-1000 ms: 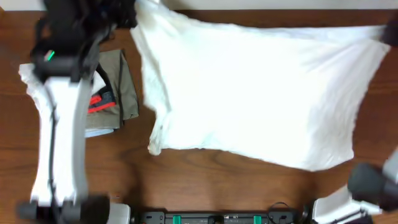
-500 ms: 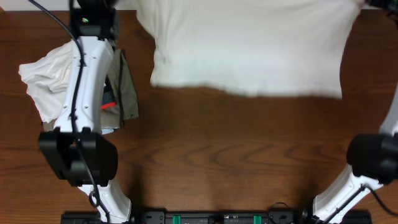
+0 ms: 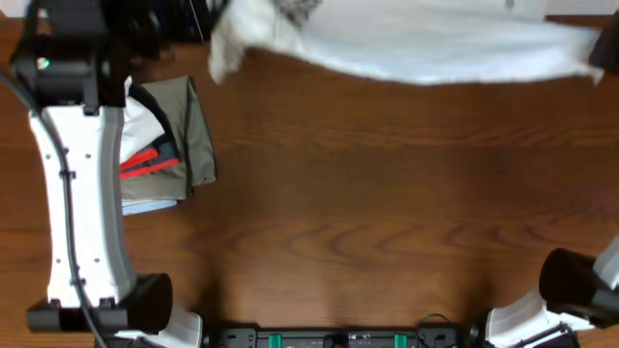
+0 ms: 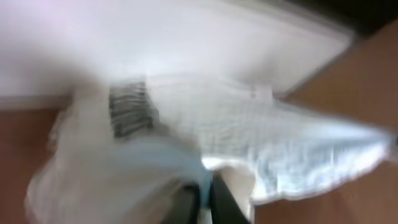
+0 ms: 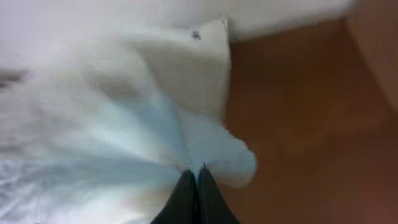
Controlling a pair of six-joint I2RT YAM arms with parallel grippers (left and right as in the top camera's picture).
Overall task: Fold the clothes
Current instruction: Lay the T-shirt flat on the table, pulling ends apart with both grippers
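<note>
The robot's right gripper needs to pull the shirt's end back toward the robot's base, bring it down onto the open tabletop and let it go, because bare wood lies there.
The clothes (image 3: 416, 48), a white T-shirt in thin wrinkly cloth, hang stretched as a narrow band along the table's far edge. My left gripper (image 3: 203, 24) holds the band's left end and my right gripper (image 3: 604, 46) holds its right end. In the left wrist view the dark fingers (image 4: 221, 199) are pressed together with the blurred white clothes (image 4: 280, 143) bunched between and over them. The right wrist view shows my right gripper (image 5: 196, 177) shut on a gathered corner of the clothes (image 5: 124, 124), above the brown tabletop.
A pile of other garments lies at the left: a khaki-olive one (image 3: 198, 135) and a red-and-black one (image 3: 150, 159), partly under my left arm (image 3: 82, 193). The wooden table (image 3: 368, 222) fills the middle. My right arm's base (image 3: 571, 285) is at the lower right.
The clothes, spread over the table's far half a second ago, have been swung up and away into a thin band at the far edge. Both grippers moved back towards the near side.
</note>
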